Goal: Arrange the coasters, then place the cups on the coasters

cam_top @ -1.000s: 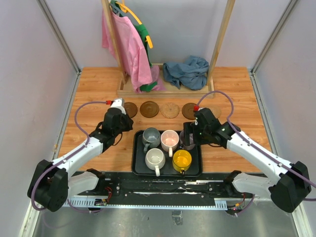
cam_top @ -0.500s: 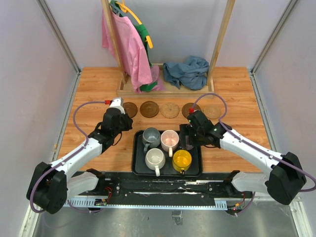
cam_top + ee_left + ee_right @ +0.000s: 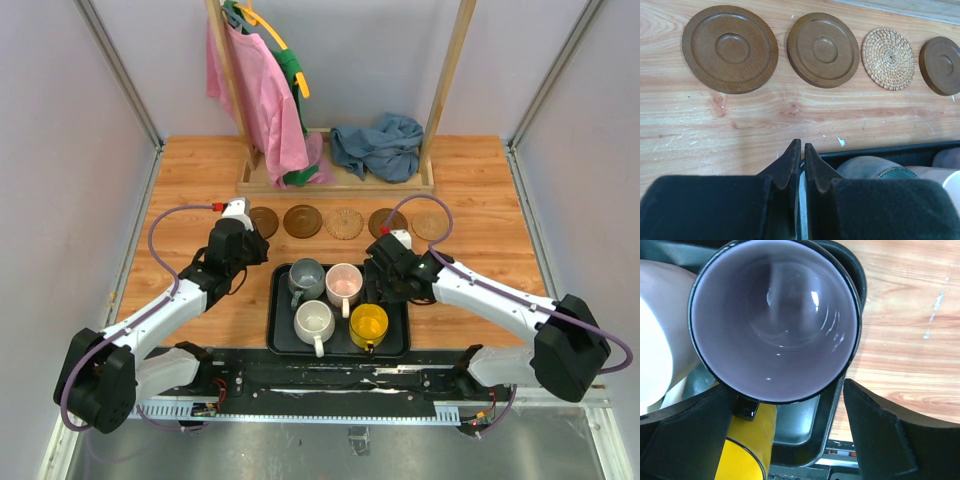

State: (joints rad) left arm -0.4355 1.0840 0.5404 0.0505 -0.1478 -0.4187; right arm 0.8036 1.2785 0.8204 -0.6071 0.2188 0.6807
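The lavender cup's handle (image 3: 746,408) is just below my right gripper, between its open fingers. I need to lower my right gripper next until the fingers are on either side of the handle, and then close it.
Five coasters lie in a row behind the tray: dark brown (image 3: 263,222), dark brown (image 3: 302,220), tan woven (image 3: 345,222), dark brown (image 3: 385,222), tan (image 3: 431,225). The black tray (image 3: 338,350) holds the dark grey cup (image 3: 305,275), pink cup (image 3: 343,283), white cup (image 3: 314,320) and yellow cup (image 3: 368,325). My right gripper (image 3: 787,387) is open and is at the near side of the lavender cup (image 3: 775,320) at the tray's right end, by the cup's handle; in the top view my right gripper (image 3: 385,272) hides that cup. My left gripper (image 3: 800,150) is shut and empty, at the tray's far left corner.
A wooden clothes rack (image 3: 335,180) with a pink garment (image 3: 262,100) and a blue cloth (image 3: 378,145) stands behind the coasters. In the left wrist view the tray rim (image 3: 880,152) lies just right of my fingers. Grey walls close in both sides.
My right arm has moved down over the tray, bringing its open fingers to the lavender cup's handle. The left arm has not moved.
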